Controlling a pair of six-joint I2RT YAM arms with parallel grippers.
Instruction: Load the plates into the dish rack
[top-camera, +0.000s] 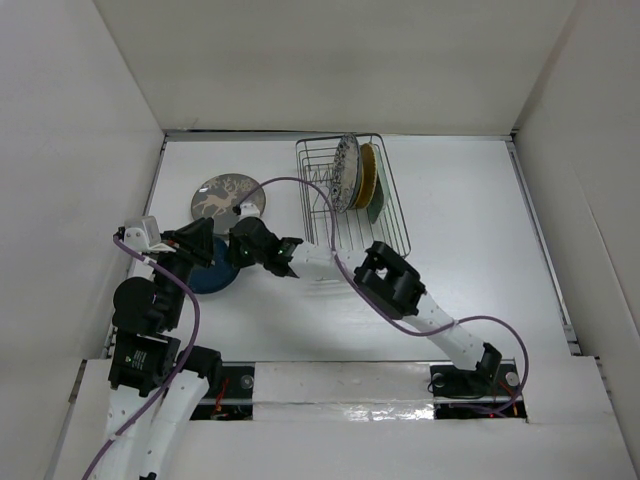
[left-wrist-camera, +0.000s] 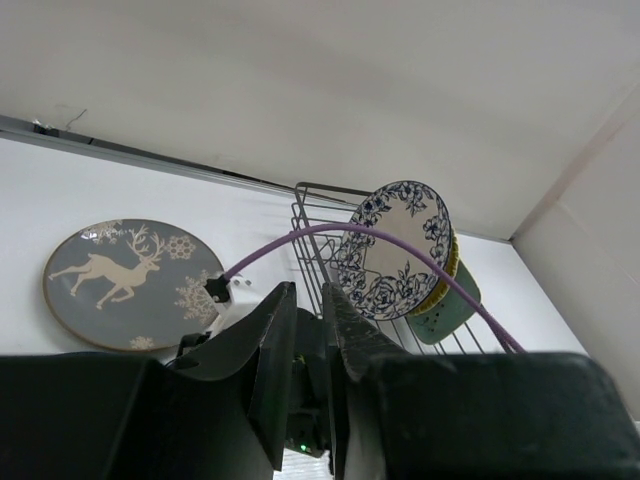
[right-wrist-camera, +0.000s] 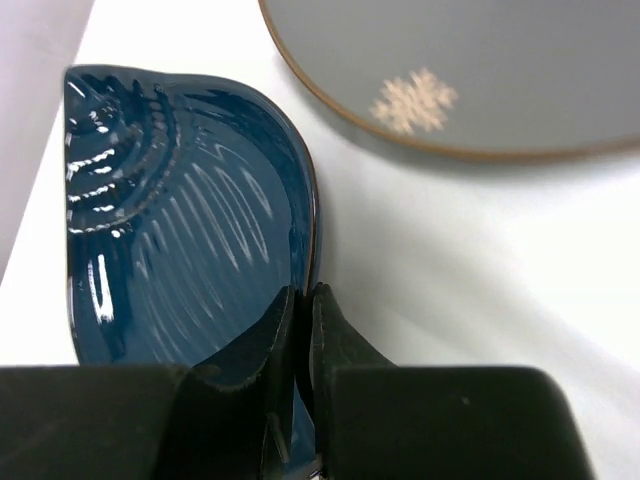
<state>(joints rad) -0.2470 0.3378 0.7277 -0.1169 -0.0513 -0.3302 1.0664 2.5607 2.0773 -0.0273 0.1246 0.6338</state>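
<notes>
The robot's right gripper should next lift, go across and release at the dish rack's empty slots by the floral plate (top-camera: 321, 162), since the slots are outward of the gripper, to its right in the top view.
The dark blue plate (right-wrist-camera: 170, 230) lies at the table's left, partly under both grippers in the top view (top-camera: 216, 278). My right gripper (right-wrist-camera: 303, 295) is shut on its rim, also seen from above (top-camera: 243, 247). My left gripper (left-wrist-camera: 312, 300) stands just left of it (top-camera: 196, 244), its jaws a narrow gap apart with nothing between them. The grey deer plate (top-camera: 228, 195) lies flat behind them. The dish rack (top-camera: 395, 215) holds the floral plate (top-camera: 345, 172), a yellow-amber plate (top-camera: 367, 175) and the pale green plate (top-camera: 376, 206) on edge.
White walls enclose the table on the left, back and right. A purple cable (top-camera: 300, 185) arches from the right arm over the rack's left side. The right arm (top-camera: 400, 285) stretches across the table's middle.
</notes>
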